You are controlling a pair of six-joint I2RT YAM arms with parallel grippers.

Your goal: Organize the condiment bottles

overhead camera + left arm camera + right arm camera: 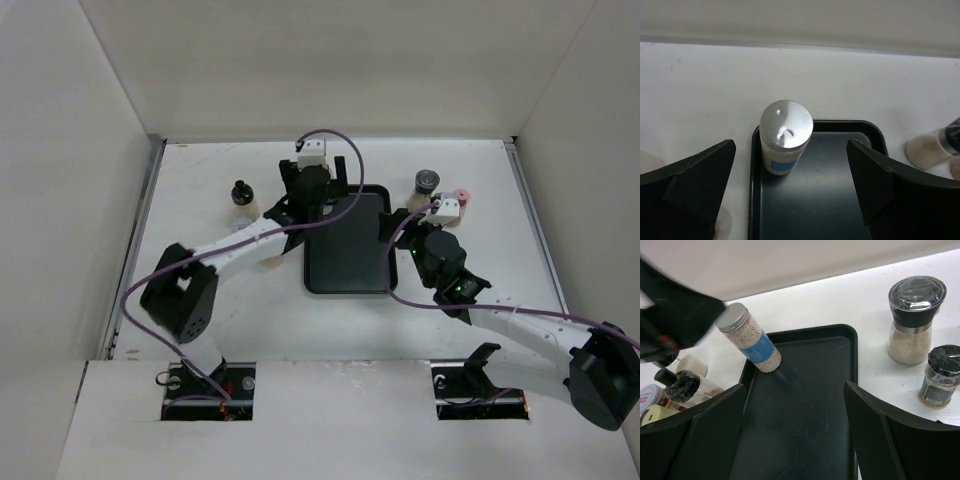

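Observation:
My left gripper should next move back and to the left in the top view to the yellow-capped bottle outside the tray, and go down around the bottle's cap.
A silver-capped jar of pale beads with a blue label stands upright in the far left corner of the black tray. My left gripper hangs open around it, both fingers well apart from the jar. The right wrist view shows the same jar free of the left gripper. My right gripper is open and empty over the tray's right side. To its right stand a black-topped grinder and a small dark-capped jar. Left of the tray are a black-capped bottle and more condiment bottles.
The tray lies mid-table between the arms. A pink-capped jar stands beside the grinder. Another pale bottle sits under my left arm. White walls close in the table at the back and sides.

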